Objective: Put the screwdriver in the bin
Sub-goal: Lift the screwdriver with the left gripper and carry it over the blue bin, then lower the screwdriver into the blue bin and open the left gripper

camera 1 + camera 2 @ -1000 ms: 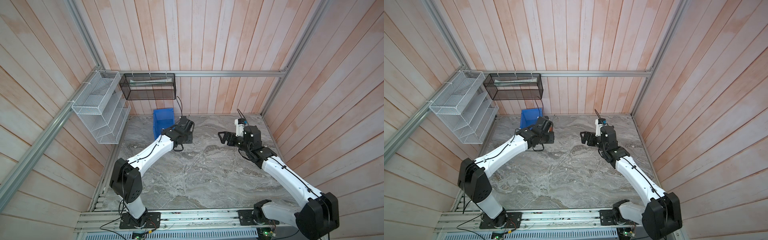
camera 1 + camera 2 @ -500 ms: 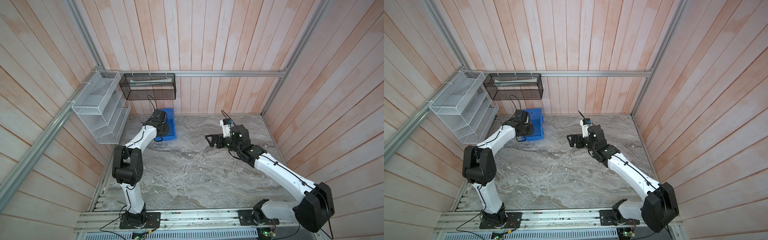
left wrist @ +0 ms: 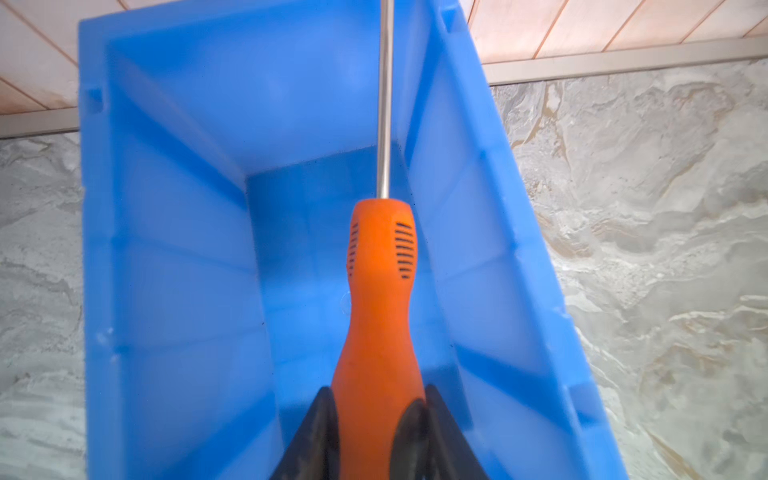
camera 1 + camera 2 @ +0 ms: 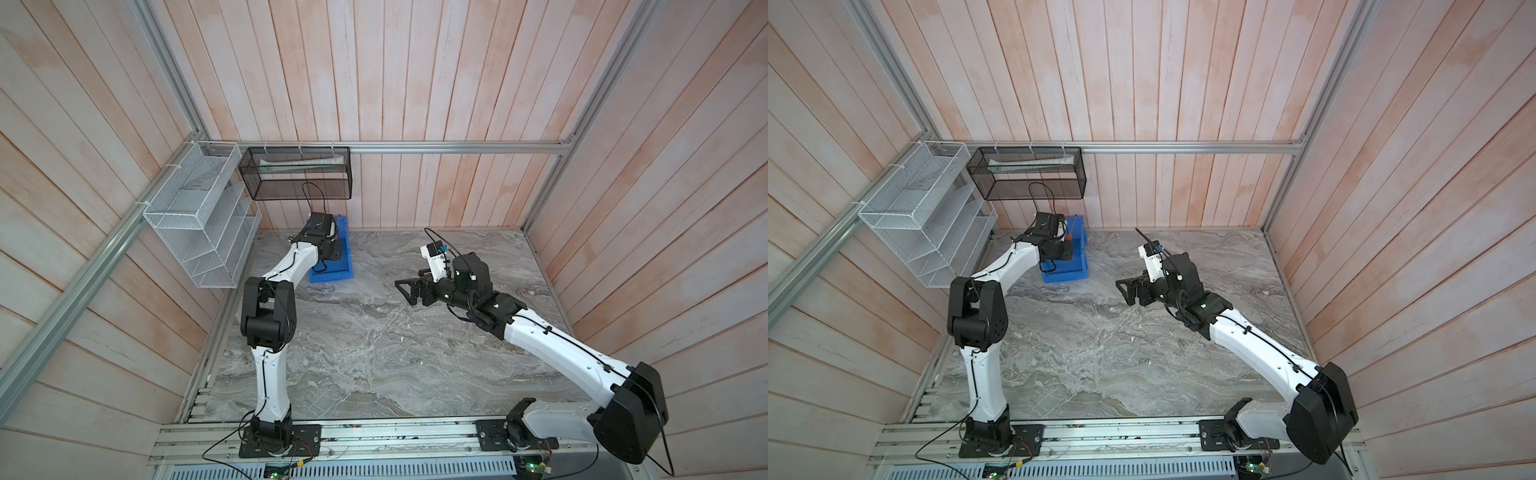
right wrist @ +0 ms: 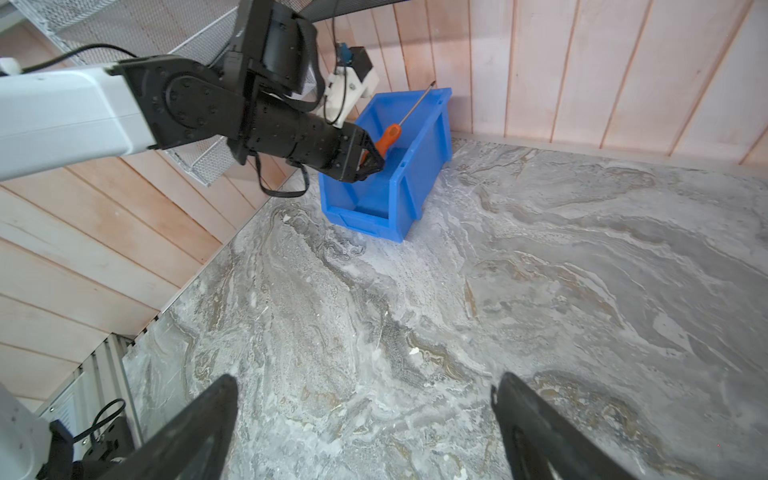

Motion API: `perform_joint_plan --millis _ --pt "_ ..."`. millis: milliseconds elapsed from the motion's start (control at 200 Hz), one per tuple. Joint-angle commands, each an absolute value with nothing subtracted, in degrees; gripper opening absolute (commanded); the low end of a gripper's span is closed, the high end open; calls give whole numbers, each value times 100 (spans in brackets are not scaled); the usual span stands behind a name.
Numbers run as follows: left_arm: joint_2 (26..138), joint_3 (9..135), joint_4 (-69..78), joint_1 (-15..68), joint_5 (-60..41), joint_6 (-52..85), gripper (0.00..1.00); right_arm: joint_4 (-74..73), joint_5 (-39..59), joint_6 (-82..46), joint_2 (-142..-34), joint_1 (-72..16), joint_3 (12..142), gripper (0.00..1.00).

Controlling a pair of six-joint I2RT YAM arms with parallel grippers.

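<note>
The bottom of the open blue bin [image 4: 332,276] is below my left gripper, so I should lower the screwdriver into the bin next and let go of its orange handle there.
My left gripper [image 3: 377,390] is shut on the orange handle of the screwdriver [image 3: 380,291]. It holds the tool over the open blue bin [image 3: 178,208], the silver shaft slanting up past the bin's far rim. The right wrist view shows the same grip [image 5: 374,164]: the screwdriver [image 5: 390,137] sits above the inside of the bin [image 5: 419,166]. In both top views the bin [image 4: 332,276] [image 4: 1065,276] stands at the back left near the wall. My right gripper [image 5: 365,380] is open and empty over bare table, mid-right in a top view [image 4: 404,291].
A black mesh basket [image 4: 297,172] hangs on the back wall just above the bin. A white wire rack [image 4: 199,224] is fixed to the left wall beside it. Wooden walls close in the marble table [image 4: 374,353] on three sides.
My left arm has swung back and left, bringing the screwdriver from beside the bin to over its inside. The right gripper has drifted left toward the table's middle, still open.
</note>
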State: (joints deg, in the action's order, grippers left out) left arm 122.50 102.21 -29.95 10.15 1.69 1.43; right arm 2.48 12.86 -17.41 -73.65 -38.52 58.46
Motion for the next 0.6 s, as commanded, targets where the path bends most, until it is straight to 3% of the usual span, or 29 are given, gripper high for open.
perform_joint_plan --millis 0,420,595 --pt "12506 10561 -3068 988 144 -106 13 18 1400 -1690 -7277 -3877 6033 98" --pt "11728 9049 -2395 991 637 -524 13 -14 1282 -1716 -7515 -3883 6129 98" --pt "11859 9141 -2498 961 910 -615 14 22 1283 -1710 -7658 -3881 6251 98"
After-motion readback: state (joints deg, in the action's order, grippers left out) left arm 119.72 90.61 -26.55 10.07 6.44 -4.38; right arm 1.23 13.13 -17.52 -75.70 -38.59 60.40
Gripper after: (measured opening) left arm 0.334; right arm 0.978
